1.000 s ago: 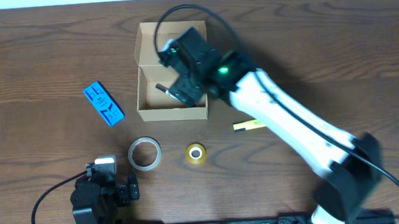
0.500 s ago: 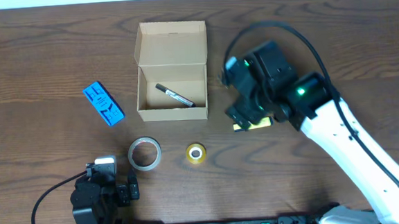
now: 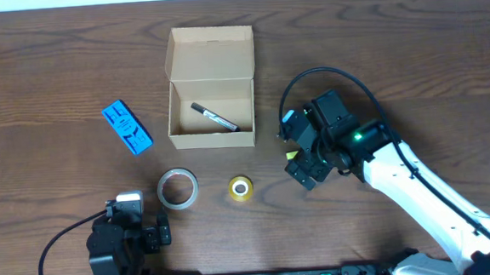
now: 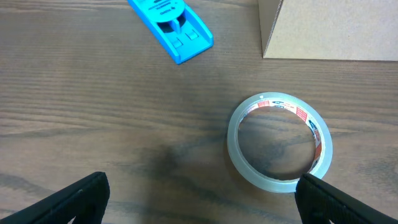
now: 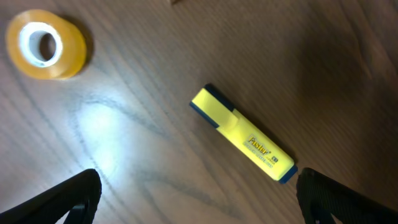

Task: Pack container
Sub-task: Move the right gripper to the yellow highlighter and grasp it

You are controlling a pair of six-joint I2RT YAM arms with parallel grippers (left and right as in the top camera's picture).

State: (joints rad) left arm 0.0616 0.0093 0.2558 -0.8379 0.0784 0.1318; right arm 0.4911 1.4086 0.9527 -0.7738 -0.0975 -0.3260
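Note:
My right gripper comes down onto the yellow highlighter (image 5: 242, 134) next, open fingers straddling the highlighter's printed body, since it lies flat on the table below them.
The tan cardboard container (image 3: 184, 139) stands open at the back, its lid flap (image 3: 210, 54) folded back. A black marker (image 3: 215, 117) lies inside it. My right gripper (image 3: 308, 163) hovers open and empty over a yellow highlighter (image 5: 242, 134), which lies on the table just ahead of its fingers (image 5: 348, 200); in the overhead view only the highlighter's tip (image 3: 291, 155) shows. My left gripper (image 3: 130, 214) rests open and empty at the front left, with a clear tape ring (image 4: 280, 143) just ahead of its right finger (image 4: 345, 202).
A small yellow tape roll (image 3: 240, 188) lies in front of the container, and also shows in the right wrist view (image 5: 46, 43). The clear tape ring (image 3: 177, 188) lies left of it. A blue plastic device (image 3: 127, 128) lies left of the container.
My right arm has come away from above the container, leaving the black marker inside, and has moved right and toward the front over the yellow highlighter. The left arm has not moved.

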